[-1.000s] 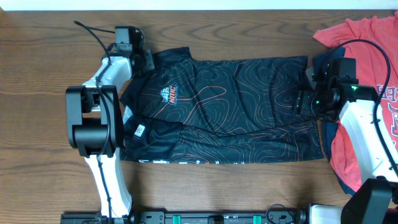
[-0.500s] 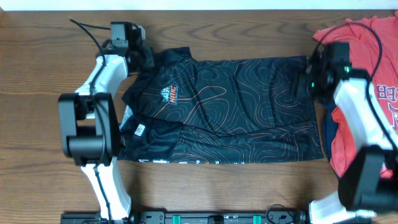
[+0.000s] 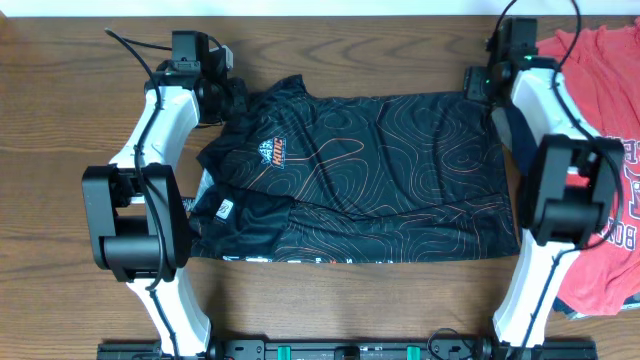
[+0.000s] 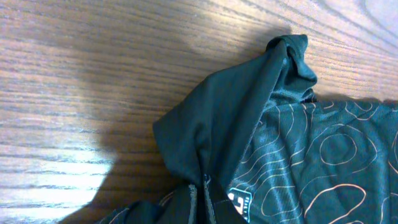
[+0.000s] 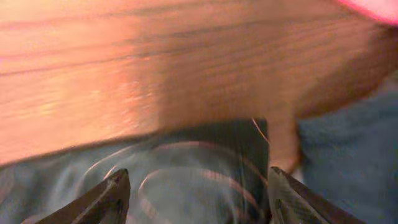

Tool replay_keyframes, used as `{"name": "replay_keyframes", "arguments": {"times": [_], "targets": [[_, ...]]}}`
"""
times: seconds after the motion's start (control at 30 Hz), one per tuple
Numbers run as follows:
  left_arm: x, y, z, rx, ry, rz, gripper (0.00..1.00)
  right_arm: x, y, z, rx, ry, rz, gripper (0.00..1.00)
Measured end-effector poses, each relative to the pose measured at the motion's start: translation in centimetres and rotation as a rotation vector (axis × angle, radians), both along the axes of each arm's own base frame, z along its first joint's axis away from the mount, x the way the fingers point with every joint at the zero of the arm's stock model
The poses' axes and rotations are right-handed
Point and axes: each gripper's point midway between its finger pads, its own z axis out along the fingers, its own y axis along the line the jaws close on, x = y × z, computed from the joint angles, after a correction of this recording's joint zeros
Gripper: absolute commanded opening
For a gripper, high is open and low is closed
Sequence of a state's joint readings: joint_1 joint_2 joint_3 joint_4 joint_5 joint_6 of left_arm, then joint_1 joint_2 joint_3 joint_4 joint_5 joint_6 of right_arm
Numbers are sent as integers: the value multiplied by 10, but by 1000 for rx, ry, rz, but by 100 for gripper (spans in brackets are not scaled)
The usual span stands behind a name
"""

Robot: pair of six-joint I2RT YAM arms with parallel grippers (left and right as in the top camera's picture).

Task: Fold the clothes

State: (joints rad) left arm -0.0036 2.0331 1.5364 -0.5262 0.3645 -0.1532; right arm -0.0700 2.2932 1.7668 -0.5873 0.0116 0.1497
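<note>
The jersey's far corner [image 3: 481, 100] [image 5: 224, 167] beside the navy garment is between the open fingers of my right gripper, so my right gripper will go down and close there next.
The black jersey [image 3: 380, 170] with red-orange contour lines lies spread flat across the table, collar end to the left. My left gripper [image 3: 228, 98] is at its far left sleeve. In the left wrist view the fingers [image 4: 200, 202] are together, pinching a raised fold of the jersey [image 4: 298, 162]. My right gripper [image 3: 478, 85] is at the jersey's far right corner. In the blurred right wrist view its fingers [image 5: 196, 190] are open, straddling the jersey's corner [image 5: 186, 155].
A red T-shirt [image 3: 610, 70] lies at the right edge of the table, partly under my right arm. A navy garment [image 5: 348, 155] lies just right of the jersey's corner. Bare wood runs along the table's far edge [image 3: 350, 50].
My right arm has swung from the jersey's right edge up to its far right corner. My left gripper has shifted slightly left and back at the sleeve.
</note>
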Motion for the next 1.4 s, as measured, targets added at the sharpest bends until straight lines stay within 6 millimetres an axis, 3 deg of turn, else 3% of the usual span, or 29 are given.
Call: {"name": "replay_keyframes", "arguments": {"times": [0.07,0.33,0.83,1.27,1.33,1.4], "targets": [[-1,0,-1,0,5,0,6,4,-1,-14,2,0,-10,66],[-5,0,-2,-1,24,0,6,20,-6,-14,-6,-57,-48,65],[-6,0,-3,-3,28,-1,6,25,-14,-13,-38,-69,-80,69],[-8,0,-4,-3,36,-1,6,17,-19,-9,-69,-12,-92,69],[-8,0,-4,-3,38,-1,6,17,-19,-10,-70,-9,-92,67],[-8,0,-4,-3,39,-1,6,16,-19,-12,-69,-5,-90,58]]}}
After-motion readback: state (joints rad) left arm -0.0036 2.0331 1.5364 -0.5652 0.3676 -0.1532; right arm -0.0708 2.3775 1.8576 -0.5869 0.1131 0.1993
